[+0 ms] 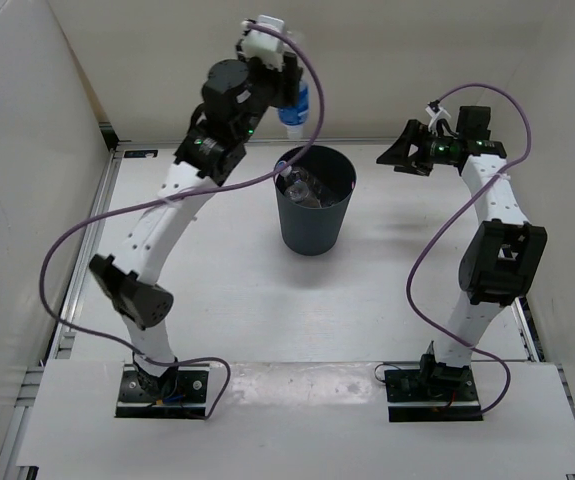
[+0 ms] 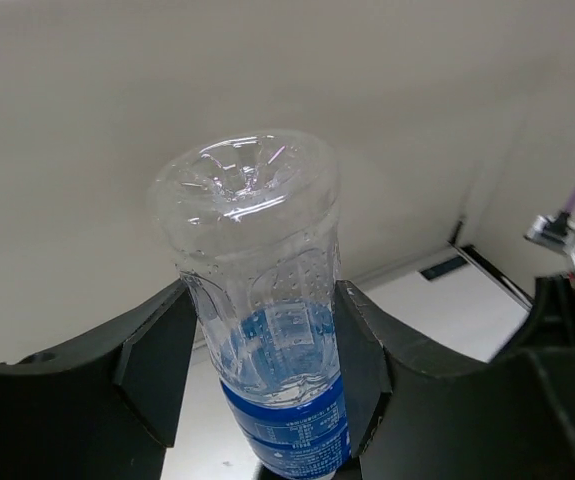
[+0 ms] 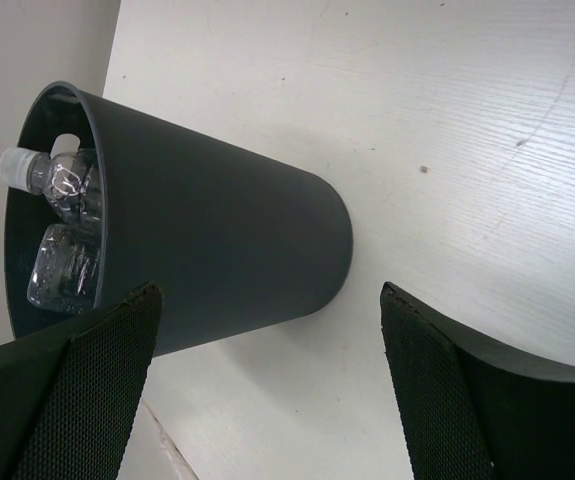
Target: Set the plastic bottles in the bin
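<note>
The bottle is hanging high by the bin's rim, so the robot's left gripper next has to bring it down to the right in the top view, over the bin's opening (image 1: 316, 176), and then let go.
A clear plastic bottle with a blue label (image 2: 267, 300) sits pinched between my left gripper's (image 2: 259, 345) black fingers, its base pointing at the camera. In the top view that bottle (image 1: 296, 112) hangs in the air just behind the left part of the bin's rim, with the left gripper (image 1: 289, 92) shut on it. The dark grey bin (image 1: 313, 225) stands upright mid-table. Clear bottles (image 1: 312, 187) lie inside it, one with a white cap (image 3: 17, 163). My right gripper (image 1: 404, 156) hovers to the right of the bin (image 3: 227, 240), jaws wide apart and empty (image 3: 267, 390).
White walls enclose the table on the left, back and right. A metal rail (image 1: 95, 240) runs along the table's left edge. Purple cables (image 1: 77, 240) loop from both arms.
</note>
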